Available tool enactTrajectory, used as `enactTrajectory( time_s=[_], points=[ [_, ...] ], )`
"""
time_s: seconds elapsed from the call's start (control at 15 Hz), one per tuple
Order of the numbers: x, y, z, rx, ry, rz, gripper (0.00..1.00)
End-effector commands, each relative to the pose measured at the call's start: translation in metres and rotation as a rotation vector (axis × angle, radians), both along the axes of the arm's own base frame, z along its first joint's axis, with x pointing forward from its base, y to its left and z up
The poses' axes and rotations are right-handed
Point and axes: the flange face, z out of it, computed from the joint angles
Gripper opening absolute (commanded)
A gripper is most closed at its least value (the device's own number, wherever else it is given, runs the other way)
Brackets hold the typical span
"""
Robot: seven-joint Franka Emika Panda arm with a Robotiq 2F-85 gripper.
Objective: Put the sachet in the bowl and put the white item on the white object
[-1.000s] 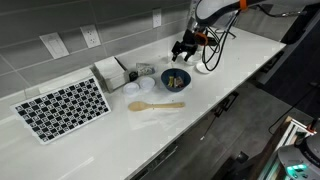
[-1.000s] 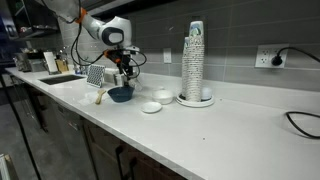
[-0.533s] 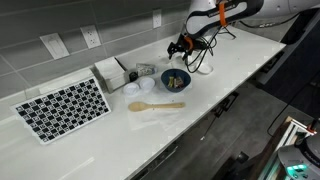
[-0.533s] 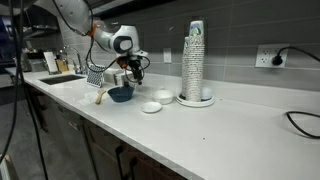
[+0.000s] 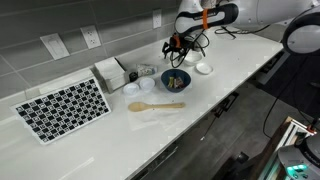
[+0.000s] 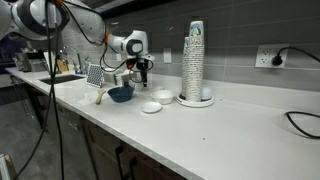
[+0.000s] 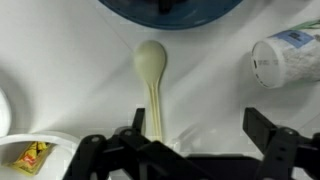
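Observation:
Next, my open gripper needs to move farther outward and lower before it closes, since its fingers still hover above the counter (image 7: 181, 131), spread and empty.
The dark blue bowl (image 5: 176, 79) stands on the white counter and shows in both exterior views (image 6: 121, 94). Only its rim shows at the top of the wrist view (image 7: 170, 10). Something tan lies inside it; I cannot tell what. A small yellow sachet (image 7: 28, 155) lies in a white dish (image 7: 55, 140) at the lower left of the wrist view. A white cylindrical item (image 7: 285, 55) lies on its side at the right. My gripper (image 5: 175, 47) (image 6: 143, 68) (image 7: 198, 125) hovers above the counter behind the bowl, open and empty.
A wooden spoon (image 5: 155, 105) (image 7: 150, 70) lies in front of the bowl. Two small white dishes (image 6: 152, 106) sit beside it. A tall stack of cups (image 6: 195, 62) stands further along. A checkered mat (image 5: 62, 107) and a white box (image 5: 110, 72) are near the wall.
The arm has swung and the open gripper has shifted sideways from over the bowl toward the white dishes, staying above the counter. Nothing on the counter moved.

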Motion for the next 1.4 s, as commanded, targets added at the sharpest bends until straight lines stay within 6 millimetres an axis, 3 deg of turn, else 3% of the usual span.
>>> enactTrajectory(
  time_s=[0.0,0.47,0.8,0.93,1.0,1.13,1.2,1.33],
  points=[
    [0.004,0.000,0.000,0.000,-0.004,-0.004,1.00],
    [0.017,-0.006,-0.011,-0.031,-0.007,-0.038,1.00],
    [0.025,-0.014,-0.029,-0.060,0.004,-0.069,0.99],
    [0.029,-0.016,-0.036,-0.081,0.007,-0.077,0.89],
    [0.031,-0.015,-0.038,-0.094,0.006,-0.078,0.80],
    [0.036,-0.012,-0.041,-0.114,0.002,-0.072,0.75],
    [0.038,-0.011,-0.043,-0.127,0.000,-0.069,0.66],
    [0.042,-0.005,-0.043,-0.148,0.000,-0.063,0.58]
  ],
)
